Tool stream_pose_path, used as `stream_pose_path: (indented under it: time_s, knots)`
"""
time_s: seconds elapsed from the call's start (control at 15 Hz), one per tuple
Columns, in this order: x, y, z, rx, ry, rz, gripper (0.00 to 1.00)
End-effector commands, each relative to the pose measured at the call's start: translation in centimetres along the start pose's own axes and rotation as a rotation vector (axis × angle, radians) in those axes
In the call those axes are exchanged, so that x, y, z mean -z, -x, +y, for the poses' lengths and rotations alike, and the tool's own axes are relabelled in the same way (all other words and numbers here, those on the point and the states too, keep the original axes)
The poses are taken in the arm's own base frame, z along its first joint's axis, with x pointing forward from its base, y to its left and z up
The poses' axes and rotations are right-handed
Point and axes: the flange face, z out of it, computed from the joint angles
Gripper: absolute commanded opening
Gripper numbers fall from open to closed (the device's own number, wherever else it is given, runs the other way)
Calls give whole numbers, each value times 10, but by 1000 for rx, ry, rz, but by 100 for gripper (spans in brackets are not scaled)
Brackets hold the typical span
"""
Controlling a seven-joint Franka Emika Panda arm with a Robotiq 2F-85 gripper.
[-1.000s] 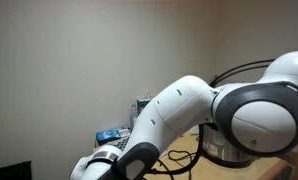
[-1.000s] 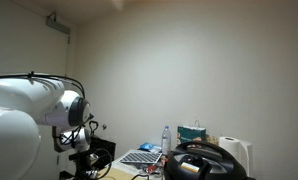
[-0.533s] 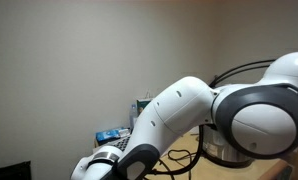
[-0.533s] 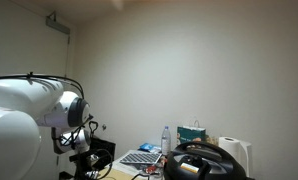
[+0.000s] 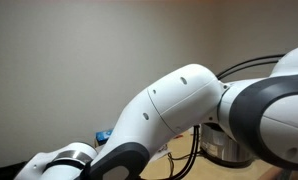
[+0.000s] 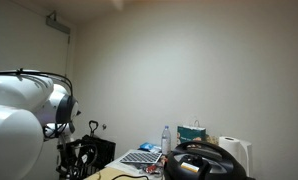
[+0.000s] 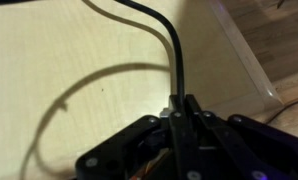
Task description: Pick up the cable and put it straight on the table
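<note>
My gripper draws the black cable toward the bottom of the wrist view next, past the table edge by the table's corner (image 7: 264, 106). It then releases the still curving cable.
In the wrist view my gripper (image 7: 182, 108) is shut on a black cable (image 7: 167, 40). The cable rises from between the fingertips and curves away to the upper left, over the light wooden table (image 7: 59, 70). It casts a curved shadow on the tabletop. In both exterior views the white arm (image 5: 179, 105) is in view, and the cable and fingertips are not clearly visible there.
The table's right edge (image 7: 251, 60) runs diagonally, with darker floor beyond. An exterior view shows a checkerboard sheet, a water bottle (image 6: 166, 139), a green paper bag (image 6: 193, 131), a paper roll (image 6: 232, 150) and a dark round device (image 6: 201, 163).
The arm has swung: in both exterior views its white links have shifted, and in the first they now cover more of the scene, partly hiding the blue items behind.
</note>
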Motion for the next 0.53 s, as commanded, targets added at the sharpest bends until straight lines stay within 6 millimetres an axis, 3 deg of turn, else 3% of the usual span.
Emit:
stream_pose_path:
  time_s: [0.0,0.07,0.2,0.27,0.47]
  knots:
    - [11,-3,-3,18,24,36,6]
    - [14,-4,-6,23,32,46,16]
    - [12,-5,-6,23,31,42,16]
    - [11,-9,-8,15,43,45,5]
    - [29,-29,-31,18,65,111,6]
